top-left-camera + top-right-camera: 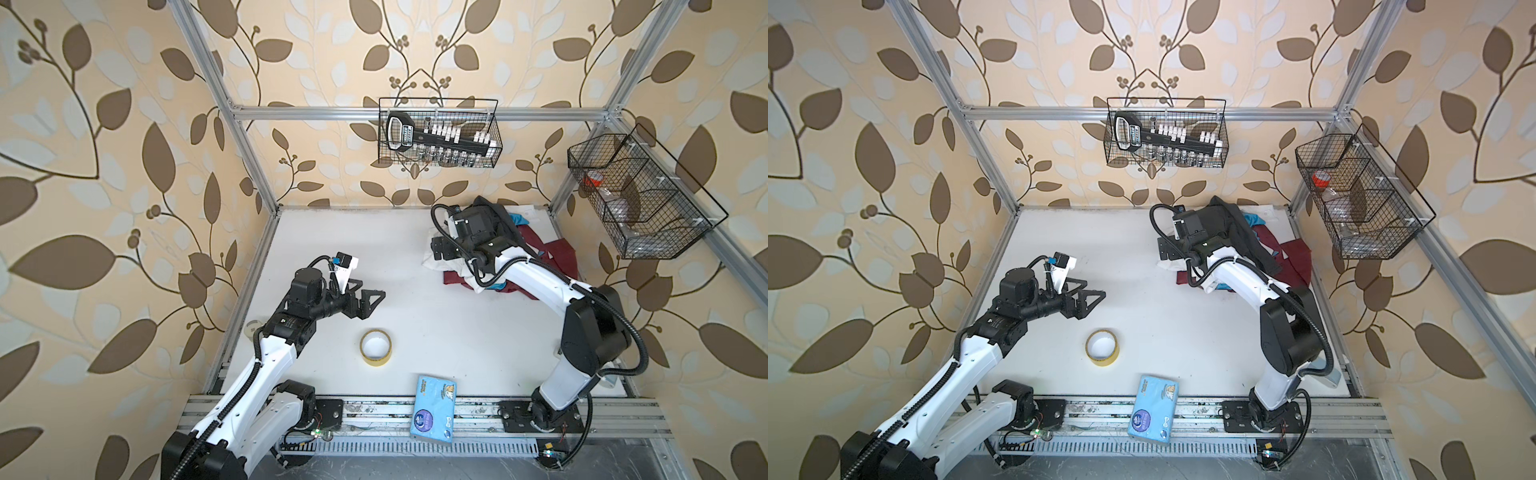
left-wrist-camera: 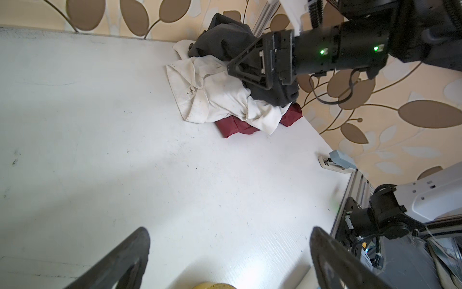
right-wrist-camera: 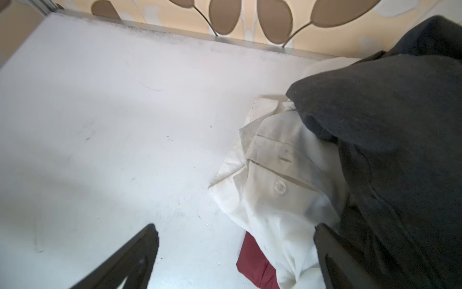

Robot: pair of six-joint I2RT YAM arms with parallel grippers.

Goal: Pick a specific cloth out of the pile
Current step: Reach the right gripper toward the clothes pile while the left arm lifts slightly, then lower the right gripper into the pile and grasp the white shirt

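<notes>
The white shirt's outer folds beside the dark grey garment (image 3: pixel 387 125) lie uncovered below my right gripper's open fingers, so it should move down onto them.
The pile (image 1: pixel 536 245) of dark grey, maroon and teal garments lies at the table's back right in both top views. The cloth (image 2: pixel 212 95), a white collared shirt with a small neck label, sticks out from under the dark grey garment (image 3: pixel 387 125) on the pile's left side, its button placket (image 3: pixel 277 185) showing. My right gripper (image 3: pixel 236 226) hovers open over the shirt's edge, one finger above bare table, the other by the dark garment; in a top view it is at the pile's left (image 1: pixel 440 249). My left gripper (image 2: pixel 229 229) is open and empty mid-table (image 1: pixel 370 299).
A yellow tape roll (image 1: pixel 376 347) lies in front of the left gripper. A blue tissue pack (image 1: pixel 434 409) overhangs the front rail. Two wire baskets (image 1: pixel 440 133) (image 1: pixel 640 195) hang on the back and right walls. The aluminium frame post (image 1: pixel 557 195) stands beside the pile.
</notes>
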